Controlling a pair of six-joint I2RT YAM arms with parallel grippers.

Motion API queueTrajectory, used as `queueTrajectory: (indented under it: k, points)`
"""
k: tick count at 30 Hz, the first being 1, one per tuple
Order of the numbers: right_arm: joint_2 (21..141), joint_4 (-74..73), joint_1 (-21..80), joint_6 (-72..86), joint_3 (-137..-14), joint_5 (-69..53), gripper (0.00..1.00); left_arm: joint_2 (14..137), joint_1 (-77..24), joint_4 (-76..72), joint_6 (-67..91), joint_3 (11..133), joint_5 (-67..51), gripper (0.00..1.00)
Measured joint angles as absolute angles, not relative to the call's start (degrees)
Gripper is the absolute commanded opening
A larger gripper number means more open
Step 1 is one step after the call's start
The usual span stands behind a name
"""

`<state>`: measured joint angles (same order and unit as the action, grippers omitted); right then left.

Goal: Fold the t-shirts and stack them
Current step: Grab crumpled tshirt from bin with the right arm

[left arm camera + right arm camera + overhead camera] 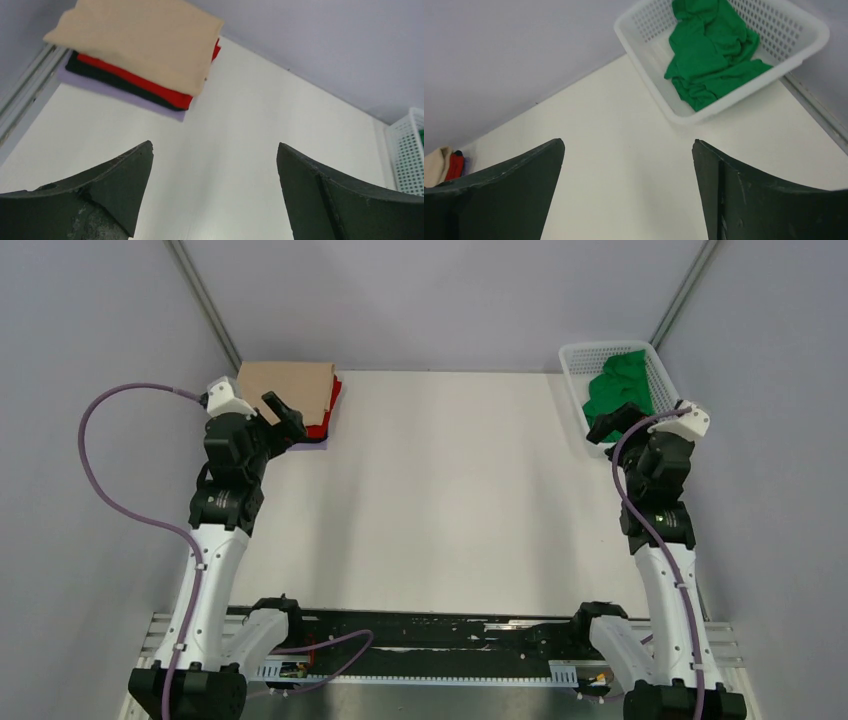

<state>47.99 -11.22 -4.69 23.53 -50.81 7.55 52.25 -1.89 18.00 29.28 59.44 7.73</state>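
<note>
I will next reach outward and down into the basket with my right gripper and close on the green t-shirt's crumpled middle (618,392) (720,59), because it is below the gripper and farther outward.
A stack of folded t-shirts (290,390) lies at the table's far left corner: beige on top (140,40), then red (150,86), a dark one (107,79) and a lilac one (120,95) at the bottom. A crumpled bright green t-shirt (620,390) (709,55) lies in the white mesh basket (570,365) (644,42) at the far right. My left gripper (285,415) (215,150) hovers open just in front of the stack, holding nothing. My right gripper (615,425) (629,145) is open and empty, close to the basket's near end.
The white table (450,490) stretches between the two arms. Grey walls enclose it on the left, right and back. A purple cable (110,470) loops out from the left arm. A black rail (430,625) runs along the near edge between the arm bases.
</note>
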Motion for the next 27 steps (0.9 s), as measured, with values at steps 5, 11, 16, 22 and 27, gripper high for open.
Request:
queueTrajectory:
  k: [5, 11, 16, 22, 27]
  points:
    - [50.70, -16.93, -4.69, 24.38, -50.74, 8.93, 1.00, 52.38, -1.89, 23.51, 29.30, 58.11, 8.05, 1.00]
    - [59.94, -18.17, -4.95, 23.86, -60.14, 11.92, 1.00, 50.52, -1.89, 23.97, 29.21, 58.11, 7.97, 1.00]
    - [77.62, -20.38, -8.84, 23.14, -76.31, 13.26, 1.00, 49.58, -1.89, 23.92, 29.04, 58.00, 7.16, 1.00]
    - [99.13, -25.85, -12.56, 20.95, -91.83, 11.86, 1.00, 48.38, -1.89, 23.24, 28.21, 57.23, 4.93, 1.00]
    - [117.25, -29.34, -14.96, 18.90, -104.53, 6.96, 1.00, 46.24, -1.89, 22.15, 27.99, 54.52, 4.95, 1.00]
